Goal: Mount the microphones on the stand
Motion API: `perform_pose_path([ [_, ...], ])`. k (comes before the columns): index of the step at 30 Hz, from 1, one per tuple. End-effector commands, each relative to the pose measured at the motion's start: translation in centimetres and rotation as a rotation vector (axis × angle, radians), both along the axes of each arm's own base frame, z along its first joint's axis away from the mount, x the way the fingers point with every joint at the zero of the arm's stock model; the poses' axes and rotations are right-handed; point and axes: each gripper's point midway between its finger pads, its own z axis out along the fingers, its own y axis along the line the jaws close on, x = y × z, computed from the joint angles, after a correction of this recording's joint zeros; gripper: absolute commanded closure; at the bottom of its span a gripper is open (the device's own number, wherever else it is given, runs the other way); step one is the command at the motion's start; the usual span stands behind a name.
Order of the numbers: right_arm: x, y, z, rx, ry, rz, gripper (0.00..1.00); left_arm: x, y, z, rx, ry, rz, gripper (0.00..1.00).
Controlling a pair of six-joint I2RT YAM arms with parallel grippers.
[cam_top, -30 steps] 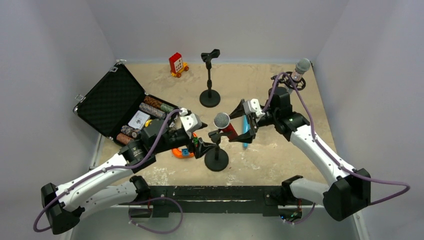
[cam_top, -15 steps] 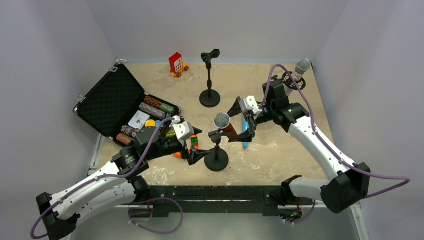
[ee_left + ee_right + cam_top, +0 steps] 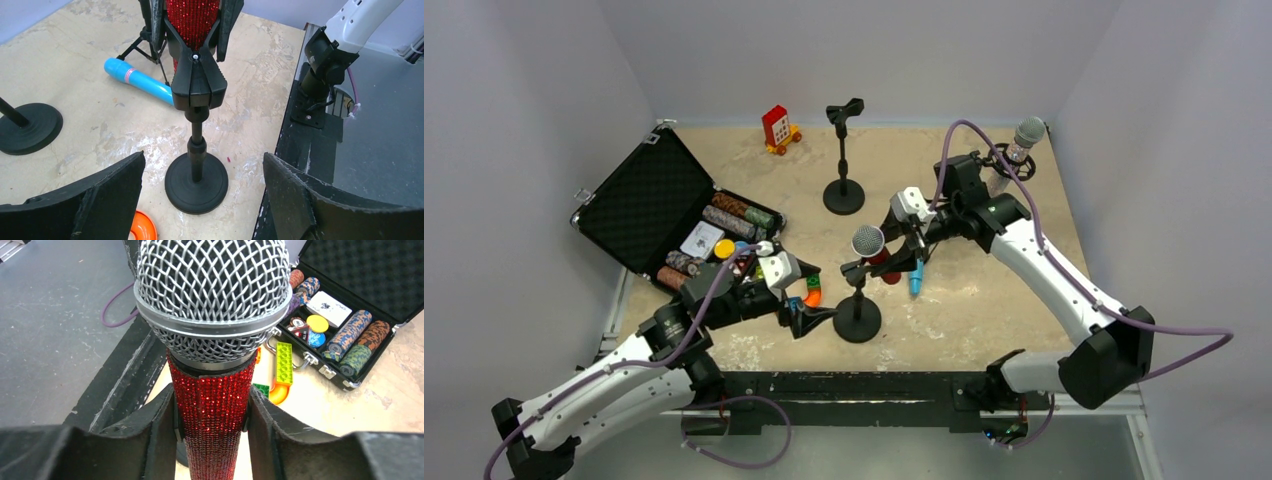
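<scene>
The robot's right gripper will next bring the red glitter microphone and its stand to the right in the top view, toward the holder of the silver microphone, where the table is empty.
The red glitter microphone (image 3: 879, 256) with a silver mesh head sits in the clip (image 3: 198, 85) of the near stand (image 3: 857, 318). My right gripper (image 3: 212, 415) is shut on its red body, with the fingers (image 3: 230, 22) pressing at the clip's prongs. My left gripper (image 3: 202, 200) stands open just short of the stand's round base (image 3: 196, 182), touching nothing. The light-blue microphone (image 3: 915, 278) lies flat on the table behind the stand. A silver microphone (image 3: 1027, 135) stands upright in a holder at the back right. A second stand (image 3: 844, 190) stands at the back with nothing in its clip.
An open black case (image 3: 639, 205) with chip rolls and cards lies at the left. Orange and green toy pieces (image 3: 812, 293) lie beside my left gripper. A red toy (image 3: 777, 128) stands at the back. The table's black front rail (image 3: 300, 130) runs in front of the stand.
My right gripper has shifted left and closed around the red microphone in the clip. My left gripper, still open, has drawn back from the stand toward the near left.
</scene>
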Motion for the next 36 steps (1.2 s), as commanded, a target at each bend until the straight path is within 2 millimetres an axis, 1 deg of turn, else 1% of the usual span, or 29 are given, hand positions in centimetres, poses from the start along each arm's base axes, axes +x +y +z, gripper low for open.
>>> perform_pose_path([
  [1, -1.1, -0.4, 1.5, 0.011, -0.008, 0.026, 0.68, 0.0, 0.6, 0.2, -0.013, -0.004, 0.024, 0.09],
  [3, -1.4, -0.7, 1.6, 0.0, -0.012, 0.007, 0.73, -0.1, 0.9, 0.2, -0.013, -0.007, 0.028, 0.09],
  [7, -1.7, -1.6, 2.8, -0.035, 0.012, -0.074, 0.77, -0.3, 1.6, 0.4, -0.018, -0.012, 0.041, 0.09],
  [11, -1.7, -3.8, 4.0, -0.039, 0.042, -0.187, 0.78, -0.6, 2.3, 1.0, -0.03, -0.027, 0.053, 0.09],
  [14, -0.6, -6.4, 4.4, -0.046, 0.065, -0.318, 0.78, -0.7, 2.6, 1.5, -0.04, -0.04, 0.061, 0.09],
  [20, 1.1, -10.9, 4.0, -0.108, 0.069, -0.55, 0.79, -0.9, 2.8, 2.0, -0.042, -0.048, 0.054, 0.09],
  [23, 2.4, -13.3, 4.3, -0.132, 0.042, -0.666, 0.79, -1.0, 2.8, 2.4, -0.044, -0.051, 0.049, 0.09],
  [26, 4.0, -15.9, 5.1, -0.144, 0.01, -0.782, 0.8, -1.3, 3.1, 3.0, -0.039, -0.051, 0.048, 0.09],
  [30, 5.6, -18.9, 6.1, -0.157, -0.004, -0.881, 0.8, -1.6, 3.8, 3.6, -0.022, -0.065, 0.054, 0.09],
  [36, 7.8, -22.7, 6.1, -0.187, -0.032, -0.994, 0.8, -1.8, 4.8, 3.0, 0.008, -0.072, 0.071, 0.09],
])
